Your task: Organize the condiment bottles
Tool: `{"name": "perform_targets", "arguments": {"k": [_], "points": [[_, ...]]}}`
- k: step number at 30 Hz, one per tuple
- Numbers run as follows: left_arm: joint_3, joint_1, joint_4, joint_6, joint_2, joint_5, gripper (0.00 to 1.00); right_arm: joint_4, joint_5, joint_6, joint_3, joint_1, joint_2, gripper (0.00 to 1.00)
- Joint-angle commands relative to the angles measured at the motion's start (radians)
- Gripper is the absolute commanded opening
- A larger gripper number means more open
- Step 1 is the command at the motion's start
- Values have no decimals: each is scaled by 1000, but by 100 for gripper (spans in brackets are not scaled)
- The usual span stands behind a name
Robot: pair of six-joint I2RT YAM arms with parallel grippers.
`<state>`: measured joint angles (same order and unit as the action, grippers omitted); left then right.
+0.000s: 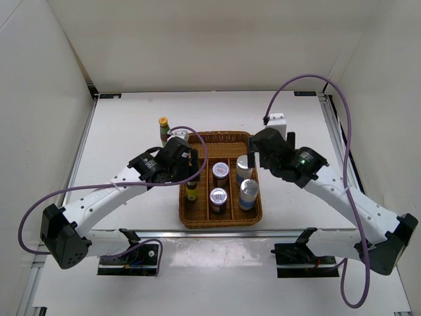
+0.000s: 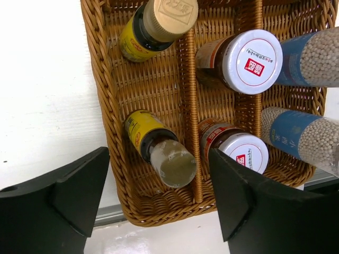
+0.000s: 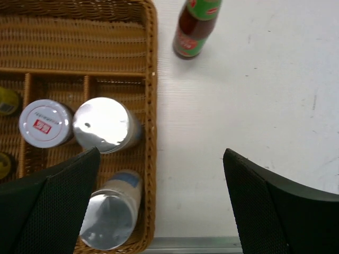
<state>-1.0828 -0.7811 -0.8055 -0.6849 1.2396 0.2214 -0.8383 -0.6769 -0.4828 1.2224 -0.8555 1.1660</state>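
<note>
The red sauce bottle stands outward of my open right gripper, beside the tray's far section, so the gripper should move outward to it next, past the silver-lidded jars.
The wicker tray (image 1: 186,217) holds two brown yellow-labeled bottles (image 2: 161,151) (image 2: 159,21) in its left column. Two white-lidded jars (image 2: 249,61) (image 2: 241,153) stand in the middle column and two silver-lidded jars (image 3: 103,124) (image 3: 108,219) in the right one. One red sauce bottle (image 1: 163,129) stands on the table behind the tray's left corner. Another red sauce bottle (image 3: 193,29) stands right of the tray's far corner. My left gripper (image 2: 158,159) is open and empty above the near brown bottle. My right gripper (image 3: 161,153) is open and empty over the tray's right edge.
The tray's wide far compartment (image 3: 74,45) has nothing in it. White walls close the table at the back and sides. A metal rail (image 3: 201,244) runs along the table's near edge. Purple cables loop over both arms.
</note>
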Motion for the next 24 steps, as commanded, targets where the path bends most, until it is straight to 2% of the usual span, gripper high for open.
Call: {"name": "perform_targets", "arguments": {"k": [1,5,6,8,12,16,18,20,24], "points": [[-41,-3,19,13,-31,-7,87,2,31,85,77,97,-8,100],[-89,-3,8,53,-83,28,91,28,108,167,117,251,12,100],[-112,-3,8,76,-94,56,94,40,193,202,132,284,12,100],[-138,-3,-1,114,-114,90,100,51,261,213,176,372,69,100],[-172,40,-24,252,-152,235,100,51,442,240,278,518,237,100],[-108,153,12,352,-201,285,100,79,507,250,379,553,374,100],[-63,201,60,377,-221,320,100,79,507,250,426,564,443,96],[7,224,86,386,-236,355,100,79,536,250,451,575,484,88],[104,293,109,386,-255,322,100,90,557,240,483,585,576,81]]}}
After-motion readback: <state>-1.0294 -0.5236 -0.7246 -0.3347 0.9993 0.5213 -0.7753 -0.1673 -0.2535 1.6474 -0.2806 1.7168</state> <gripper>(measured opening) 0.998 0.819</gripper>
